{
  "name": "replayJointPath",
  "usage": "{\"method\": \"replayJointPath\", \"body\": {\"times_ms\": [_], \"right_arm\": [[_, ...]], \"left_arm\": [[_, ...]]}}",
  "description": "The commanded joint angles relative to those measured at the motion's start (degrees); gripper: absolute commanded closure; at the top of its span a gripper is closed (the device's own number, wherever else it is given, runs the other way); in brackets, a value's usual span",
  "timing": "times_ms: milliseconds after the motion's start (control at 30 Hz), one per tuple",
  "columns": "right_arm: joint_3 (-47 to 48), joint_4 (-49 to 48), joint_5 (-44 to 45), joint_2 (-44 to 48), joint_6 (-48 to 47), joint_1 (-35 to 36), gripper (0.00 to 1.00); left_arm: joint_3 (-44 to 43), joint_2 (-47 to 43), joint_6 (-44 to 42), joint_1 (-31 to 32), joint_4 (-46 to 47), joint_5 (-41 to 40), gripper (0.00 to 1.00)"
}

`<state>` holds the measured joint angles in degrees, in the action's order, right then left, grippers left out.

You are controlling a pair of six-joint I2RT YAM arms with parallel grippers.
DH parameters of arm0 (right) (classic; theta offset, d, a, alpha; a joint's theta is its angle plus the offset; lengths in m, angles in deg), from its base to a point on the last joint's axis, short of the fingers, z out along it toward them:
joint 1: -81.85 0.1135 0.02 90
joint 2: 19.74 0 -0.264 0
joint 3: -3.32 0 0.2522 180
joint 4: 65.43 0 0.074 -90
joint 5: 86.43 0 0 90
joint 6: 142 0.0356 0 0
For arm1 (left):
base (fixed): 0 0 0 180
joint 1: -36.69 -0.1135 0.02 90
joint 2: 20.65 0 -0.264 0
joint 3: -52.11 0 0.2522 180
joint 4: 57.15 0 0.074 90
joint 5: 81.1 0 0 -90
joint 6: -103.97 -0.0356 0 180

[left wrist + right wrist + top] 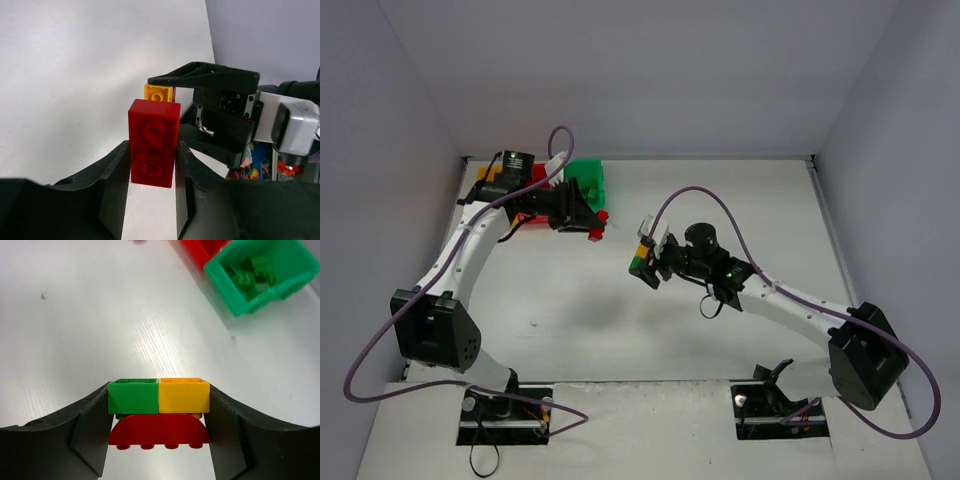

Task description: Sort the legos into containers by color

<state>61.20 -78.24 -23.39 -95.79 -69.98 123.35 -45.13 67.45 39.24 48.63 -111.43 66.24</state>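
Note:
The held red brick matches the red bin (537, 172). My left gripper swings left in the top view next, turns downward over that bin and releases the brick.
My left gripper (152, 156) is shut on a red lego brick (152, 142), held off the table just right of the bins (595, 226). My right gripper (159, 407) is shut on a clump of a green brick (133, 396) and a yellow brick (183, 396) on a red arch piece (159, 430), held above mid-table (645, 257). The containers stand at the back left: yellow bin (488, 173), red bin (537, 172) and green bin (588, 178). The green bin (280, 285) holds several green bricks. The clump's yellow brick (159, 93) shows behind the red brick.
The right arm's gripper body (222, 112) faces my left gripper at close range. The left arm's cable (560, 140) loops over the bins. Grey walls close the table at the back and both sides.

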Motion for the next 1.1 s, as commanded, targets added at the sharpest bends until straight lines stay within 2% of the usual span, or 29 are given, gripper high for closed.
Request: {"method": "replayJointPath", "body": {"times_ms": [0,133,167,233,300,400,467,533,633,667,767,867,933,1067], "right_arm": [[0.44,-1.21,0.77,1.69,-0.48,-1.06,1.0],[0.44,-0.59,0.94,1.7,-0.39,-1.77,1.0],[0.62,-0.07,1.03,1.7,-0.39,-1.77,1.0],[1.14,0.29,0.94,1.52,-0.39,-1.77,1.0],[2.02,1.42,1.03,1.61,-0.39,-1.77,1.0],[2.37,1.95,1.29,1.96,-0.48,-1.77,1.0],[3.08,2.4,1.38,2.22,-0.57,-1.77,1.0],[3.86,3.1,1.47,2.31,-0.74,-1.68,1.0],[5.01,3.8,1.38,1.87,-0.92,-1.68,1.0],[5.27,3.98,1.3,1.78,-1.01,-1.68,1.0],[6.5,4.42,1.12,1.17,-1.27,-1.68,1.0],[7.47,4.59,0.86,0.64,-1.18,-1.59,1.0],[7.91,4.68,0.16,0.21,-1.36,-1.68,1.0],[9.4,4.51,-1.16,-0.5,-1.71,-1.59,1.0]], "left_arm": [[-4.14,-0.21,-2.69,-1.31,0.0,-0.03,0.98],[-5.37,0.76,-2.69,-3.59,0.17,-8.97,0.98],[-5.98,1.2,-2.69,-4.55,0.0,-17.53,0.98],[-8.87,3.99,-2.95,-5.35,-0.53,-26.27,0.97],[-13.51,9.51,-2.87,-7.45,2.25,-43.97,0.93],[-17.13,14.02,-3.22,-8.69,4.38,-50.38,0.9],[-20.56,17.71,-3.83,-9.57,4.56,-53.63,0.84],[-25.64,23.42,-4.45,-9.83,4.56,-55.84,0.73],[-32.32,30.63,-5.15,-10.27,3.6,-56.81,0.61],[-33.66,33.26,-5.41,-10.45,3.51,-56.81,0.52],[-37.36,35.56,-5.76,-10.36,2.72,-56.55,0.39],[-36.15,33.04,-5.77,-10.36,3.33,-55.06,0.33],[-34.21,29.01,-4.63,-10.19,3.6,-51.82,0.33],[-23.87,19.77,-0.6,-8.79,4.39,-41.37,0.32]]}}
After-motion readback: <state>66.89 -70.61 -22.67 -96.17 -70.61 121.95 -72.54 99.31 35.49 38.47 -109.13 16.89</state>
